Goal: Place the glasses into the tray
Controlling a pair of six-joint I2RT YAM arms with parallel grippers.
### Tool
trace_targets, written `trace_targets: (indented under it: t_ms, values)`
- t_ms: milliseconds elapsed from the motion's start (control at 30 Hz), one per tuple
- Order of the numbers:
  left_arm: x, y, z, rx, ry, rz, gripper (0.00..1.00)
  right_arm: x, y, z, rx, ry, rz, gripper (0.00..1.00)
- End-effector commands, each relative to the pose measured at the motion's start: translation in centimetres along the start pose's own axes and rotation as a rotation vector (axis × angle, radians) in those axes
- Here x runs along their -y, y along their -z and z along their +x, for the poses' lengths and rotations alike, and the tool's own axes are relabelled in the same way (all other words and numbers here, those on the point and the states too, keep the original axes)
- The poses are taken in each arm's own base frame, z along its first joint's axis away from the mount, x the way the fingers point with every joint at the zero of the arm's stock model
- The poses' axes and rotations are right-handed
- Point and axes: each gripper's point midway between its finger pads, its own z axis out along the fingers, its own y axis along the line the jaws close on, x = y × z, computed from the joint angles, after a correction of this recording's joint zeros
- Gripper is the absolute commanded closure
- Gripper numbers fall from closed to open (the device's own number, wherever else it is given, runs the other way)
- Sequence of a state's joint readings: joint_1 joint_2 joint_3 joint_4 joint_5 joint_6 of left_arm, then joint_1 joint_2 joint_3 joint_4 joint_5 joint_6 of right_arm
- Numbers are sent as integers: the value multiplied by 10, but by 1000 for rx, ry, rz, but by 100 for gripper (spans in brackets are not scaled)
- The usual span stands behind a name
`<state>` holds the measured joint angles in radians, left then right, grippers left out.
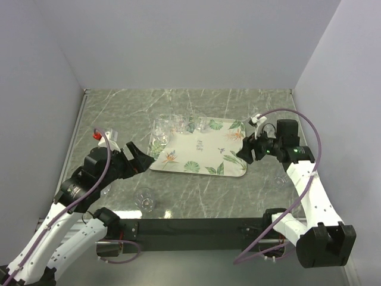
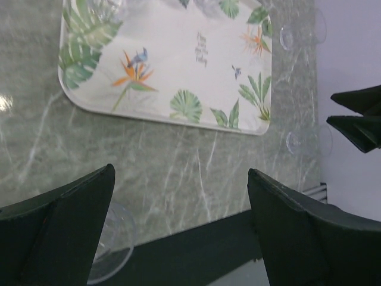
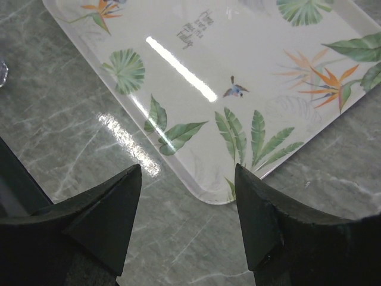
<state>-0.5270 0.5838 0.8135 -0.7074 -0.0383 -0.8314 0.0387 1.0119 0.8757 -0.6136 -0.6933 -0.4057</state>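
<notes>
My left gripper moves back toward the loose glass next and lowers onto its rim at the right (image 1: 153, 198) (image 2: 133, 233) in the overhead view, since the glass stands off the tray.
The tray (image 1: 202, 156) lies flat in the middle of the table. Several clear glasses (image 1: 162, 130) stand at its far-left corner and along its far edge. A loose glass (image 1: 145, 199) stands on the table in front of the tray; it shows beside my left finger in the left wrist view (image 2: 116, 241). Another glass (image 1: 280, 180) stands right of the tray; it also shows in the left wrist view (image 2: 306, 140). My left gripper (image 1: 140, 158) (image 2: 180, 171) is open and empty, left of the tray. My right gripper (image 1: 243, 152) (image 3: 187, 168) is open and empty over the tray's near-right corner (image 3: 217, 193).
The table is grey-green marble (image 1: 196, 190) with white walls on three sides. A black bar (image 1: 196, 226) runs along the near edge between the arm bases. A further glass (image 2: 302, 36) stands by the tray's right side.
</notes>
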Motion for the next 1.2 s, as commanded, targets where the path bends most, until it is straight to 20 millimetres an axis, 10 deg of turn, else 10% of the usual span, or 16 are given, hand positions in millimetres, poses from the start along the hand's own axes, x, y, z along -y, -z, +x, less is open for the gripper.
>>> trace_targets:
  t_ms: [0,1167]
  values:
    - [0,5,24,-109,70,10,1,-3,6,-20,88,50,-19,30]
    - [-48,-18,119,-462,57,-282,19,5,5,-16,76,23,4,30]
